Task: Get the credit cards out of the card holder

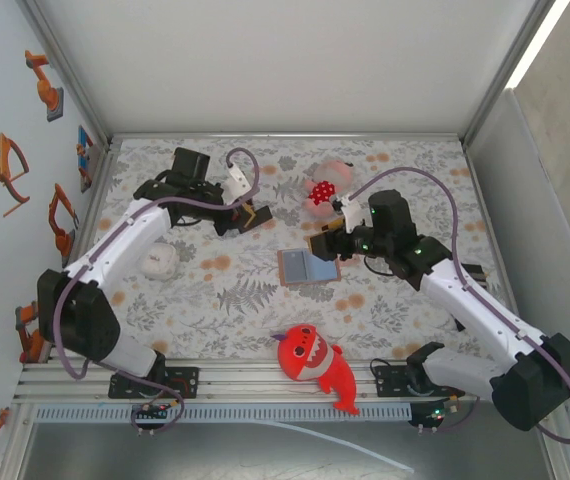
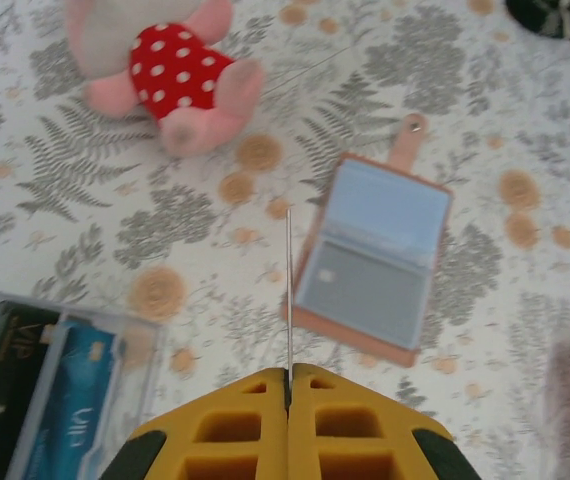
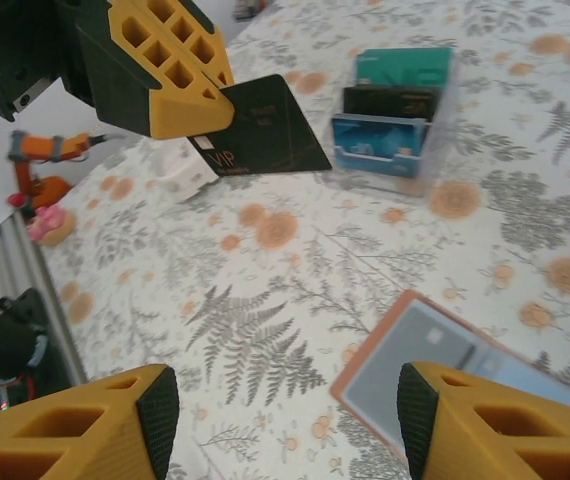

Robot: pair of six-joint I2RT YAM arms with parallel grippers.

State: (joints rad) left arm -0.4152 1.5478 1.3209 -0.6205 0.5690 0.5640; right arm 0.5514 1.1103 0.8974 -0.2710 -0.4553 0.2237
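Observation:
The left gripper moves over to the clear stand next and lowers onto its black card to release the card it holds, because a matching black card stands there.
The card holder lies open on the floral cloth, tan outside and blue-grey inside, its tab pointing right. My left gripper is shut on a black credit card, which I see edge-on as a thin line in the left wrist view. It holds the card in the air to the left of the holder and near a clear card stand. That stand holds a teal, a black and a blue card. My right gripper is open and empty, just above the holder's right edge.
A pink plush in a red polka-dot dress lies behind the holder. A red shark plush sits at the near edge and a white plush ball at the left. Bare cloth lies between the holder and the stand.

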